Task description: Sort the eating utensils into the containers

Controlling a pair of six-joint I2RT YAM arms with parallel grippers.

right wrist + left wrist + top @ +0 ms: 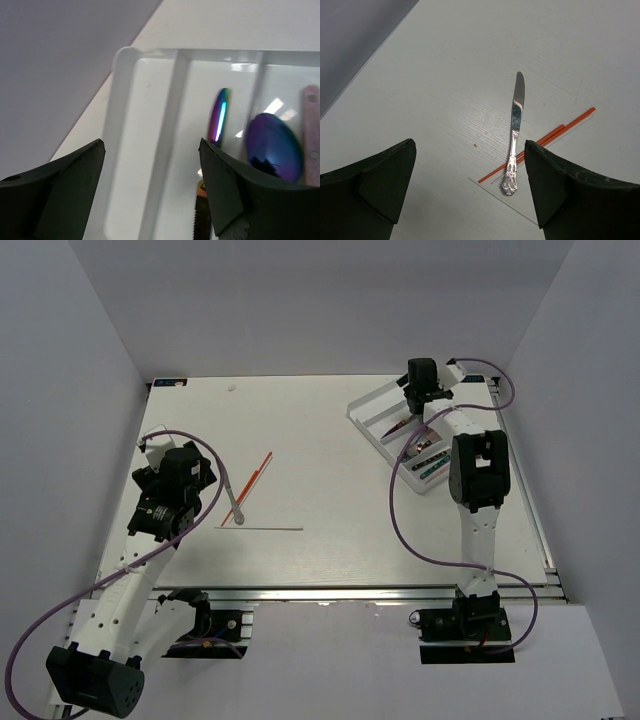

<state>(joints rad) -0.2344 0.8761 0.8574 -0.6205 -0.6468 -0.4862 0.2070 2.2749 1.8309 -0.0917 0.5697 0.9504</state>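
Observation:
The slim part of the handle fits between my left gripper's open fingers, so my left gripper needs to lower toward the right in the top view, onto the knife's handle near the blade [234,502] [513,147].
A silver knife [515,132] with an ornate handle lies on the table, across two thin red-orange sticks [555,134]. It also shows in the top view [235,502]. My left gripper [470,152] is open and empty, hovering high above the table, still well away from the knife; in the top view my left gripper [208,490] is left of the knife. My right gripper [152,145] is open and empty over the white cutlery tray [122,125], above the divider beside its outermost compartment. An iridescent purple blade [219,116], a purple spoon bowl [274,145] and a serrated knife [200,220] lie in the tray.
The tray [372,405] sits at the far right of the table, under my right gripper [416,402]. A thin pale strip [262,528] lies on the table near the knife. A pink handle [311,130] lies in one of the tray's compartments. Grey walls enclose the table.

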